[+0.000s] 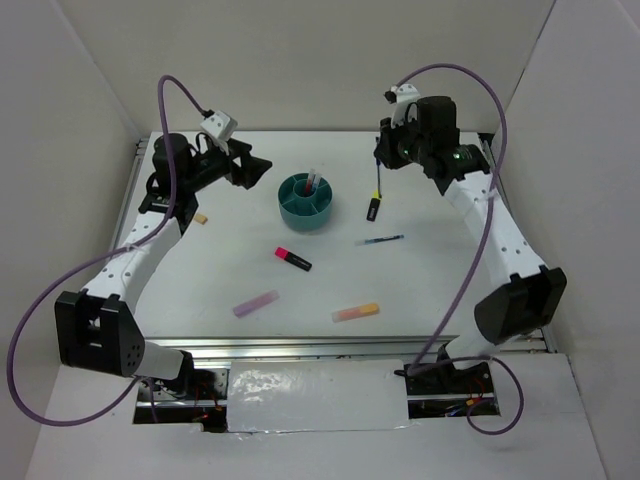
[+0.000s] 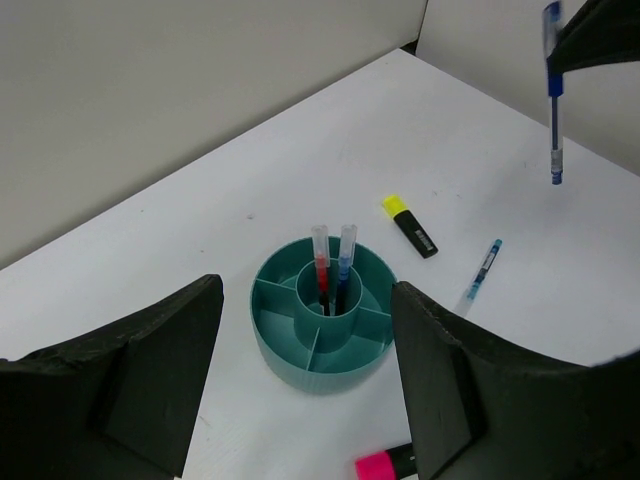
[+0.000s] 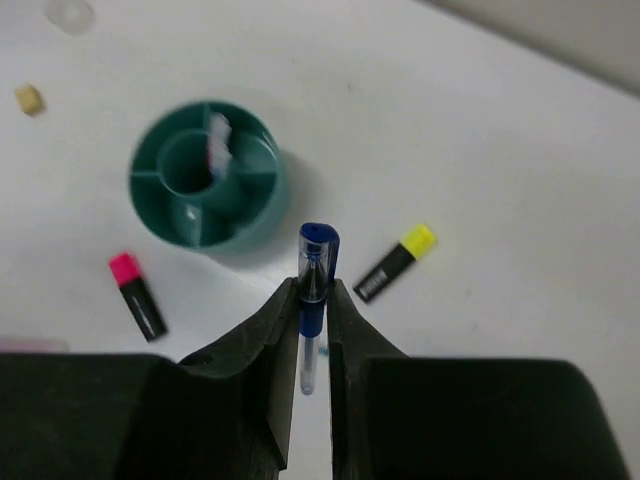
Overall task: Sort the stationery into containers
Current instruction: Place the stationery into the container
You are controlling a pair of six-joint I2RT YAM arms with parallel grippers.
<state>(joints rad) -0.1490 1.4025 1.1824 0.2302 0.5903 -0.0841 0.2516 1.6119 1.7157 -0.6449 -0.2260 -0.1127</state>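
Note:
My right gripper goes left in the top view to the organizer's centre hole below, where pens stand, next. Then it lowers its blue pen and releases it.
The teal organizer (image 1: 306,201) stands mid-table, also seen in the left wrist view (image 2: 322,340) and the right wrist view (image 3: 205,175). A red pen (image 2: 321,268) and a blue pen (image 2: 345,262) stand in its centre well. My right gripper (image 1: 381,155) (image 3: 313,290) is shut on a blue pen (image 3: 318,252) (image 2: 553,90) that hangs upright, high above the table to the right of the organizer. My left gripper (image 1: 262,170) (image 2: 305,296) is open and empty, left of the organizer. A second blue pen (image 1: 380,240) lies on the table.
On the table lie a yellow-capped highlighter (image 1: 373,208), a pink-capped highlighter (image 1: 293,258), a lilac stick (image 1: 256,303), an orange stick (image 1: 356,312) and a tan eraser (image 1: 200,218). A blurred clear ring (image 3: 70,12) lies beyond the eraser. White walls enclose the table.

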